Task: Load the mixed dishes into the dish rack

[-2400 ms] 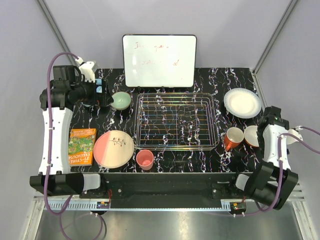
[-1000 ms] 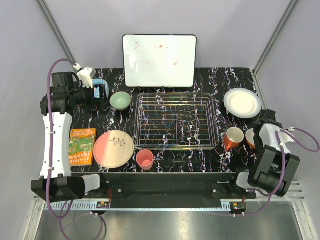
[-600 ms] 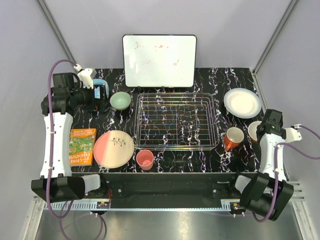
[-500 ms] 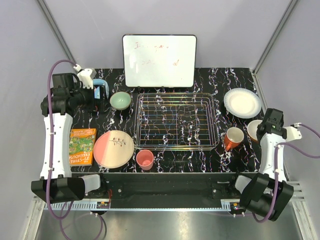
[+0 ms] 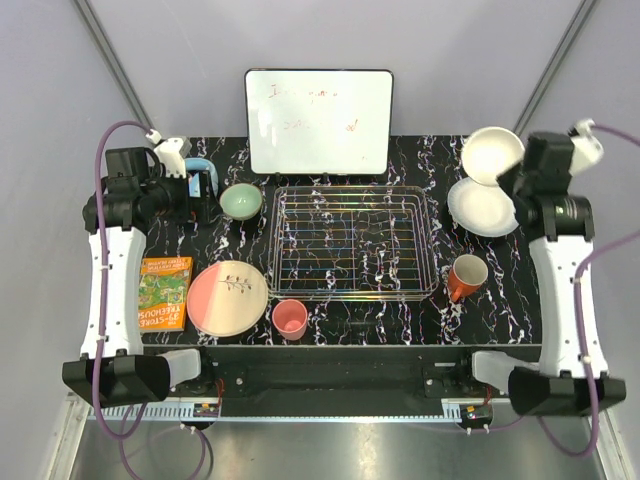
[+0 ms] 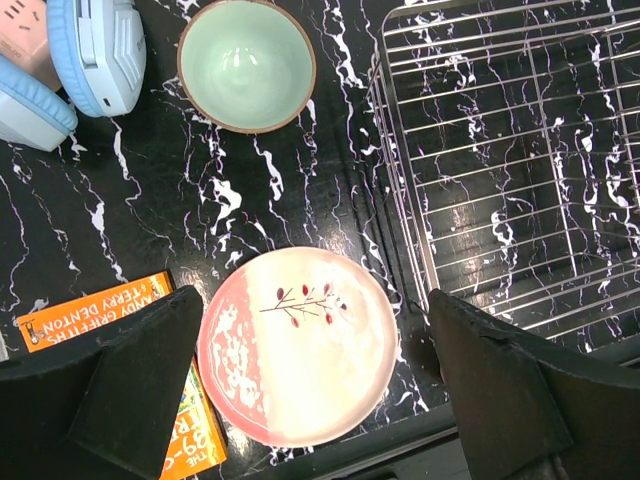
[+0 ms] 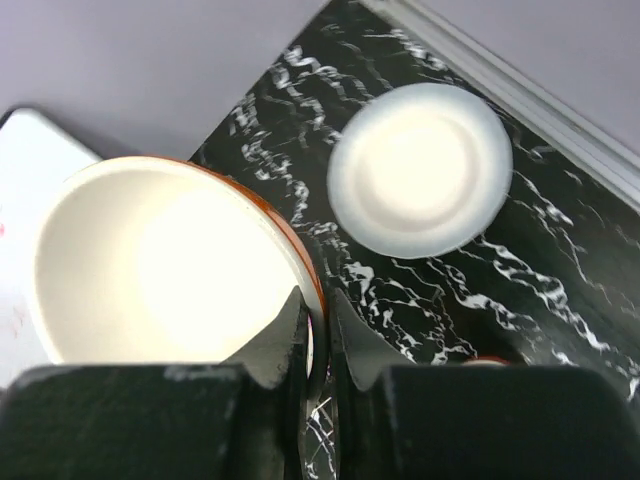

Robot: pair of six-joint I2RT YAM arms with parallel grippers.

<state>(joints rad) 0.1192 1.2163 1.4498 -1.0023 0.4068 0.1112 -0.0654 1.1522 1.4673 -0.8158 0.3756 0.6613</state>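
The dish rack stands empty, so the robot's right gripper should next swing and turn toward the dish rack (image 5: 355,243), lower the bowl into the rack's end nearest the white plate, and release it.
My right gripper (image 5: 510,172) (image 7: 318,310) is shut on the rim of the orange bowl with white inside (image 5: 491,154) (image 7: 160,265). It holds the bowl tilted in the air at the back right, above the white plate (image 5: 488,212) (image 7: 420,168). The dish rack (image 5: 355,243) (image 6: 500,150) stands mid-table with nothing in it. My left gripper (image 5: 204,195) (image 6: 312,300) hangs open, high above the large pink plate (image 5: 228,297) (image 6: 298,360). Beside that gripper sits the mint-green bowl (image 5: 241,201) (image 6: 246,63). The small pink cup (image 5: 290,318) and the orange mug (image 5: 466,276) stand near the rack's front corners.
A whiteboard (image 5: 318,121) stands upright behind the rack. An orange book (image 5: 164,293) (image 6: 95,315) lies left of the pink plate. Light-blue headphones (image 5: 199,168) (image 6: 95,50) lie at the back left, by the mint bowl.
My right arm has swung up and back with the orange bowl, from the table right of the mug to above the white plate. The left arm has barely moved.
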